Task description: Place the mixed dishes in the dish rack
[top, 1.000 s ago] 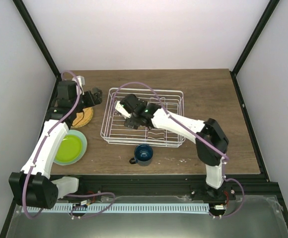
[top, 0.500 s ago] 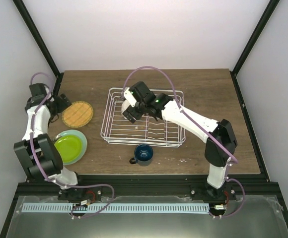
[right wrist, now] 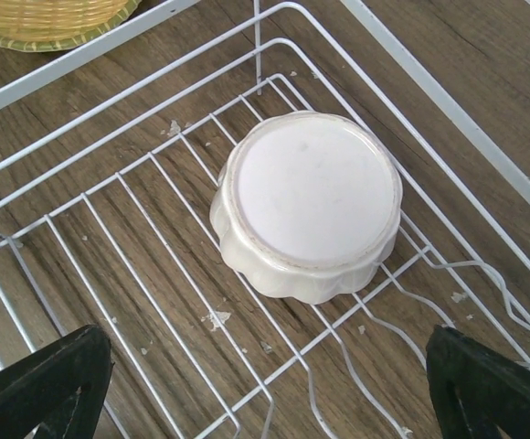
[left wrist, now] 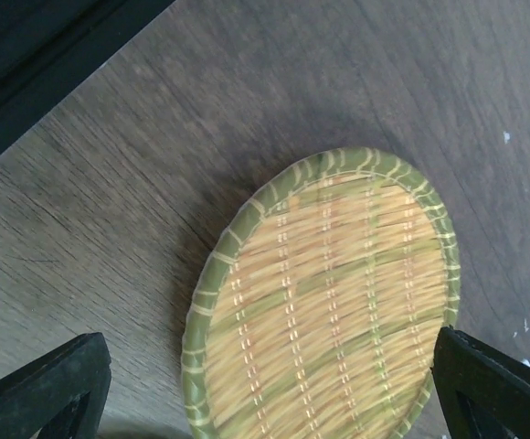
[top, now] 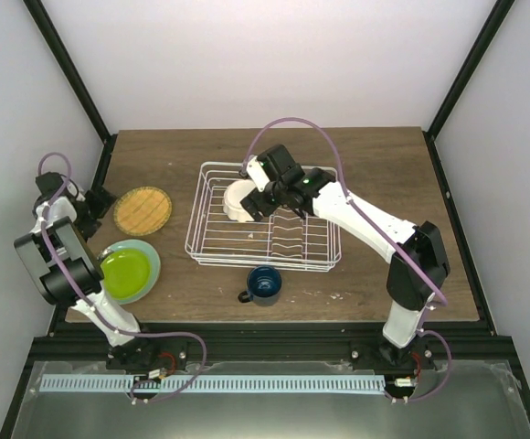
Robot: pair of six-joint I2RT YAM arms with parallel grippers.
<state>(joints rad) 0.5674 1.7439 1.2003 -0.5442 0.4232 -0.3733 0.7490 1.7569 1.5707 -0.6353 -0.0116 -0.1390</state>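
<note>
The green rim on the side of the woven plate (top: 143, 209) runs between my left gripper's open fingers, so next my left gripper will tilt toward the plate and go down onto that rim.
The cream scalloped-rim bowl (top: 236, 200) lies upside down on the left part of the white wire dish rack (top: 324, 174). The right wrist view shows it (right wrist: 307, 203) on the rack wires (right wrist: 73, 57), just ahead of my open, empty right gripper (right wrist: 267, 384) (top: 258, 205). My left gripper (top: 100, 201) is open at the far left, beside the flat straw-coloured woven plate (top: 143, 209) (left wrist: 324, 293), not touching it. The lime-green dish (top: 124, 273) sits on the mint plate (top: 153, 261). The dark blue mug (top: 265, 284) stands in front of the rack.
The left arm is folded back against the left wall. The rack's wavy plate slots (top: 292, 238) fill its right half. Black frame posts run along both table sides. Small crumbs lie on the wood under the rack (right wrist: 212, 317).
The left arm swung back from over the woven plate to the far left edge. The right gripper drew back and up in the rack, leaving the bowl upside down on the wires.
</note>
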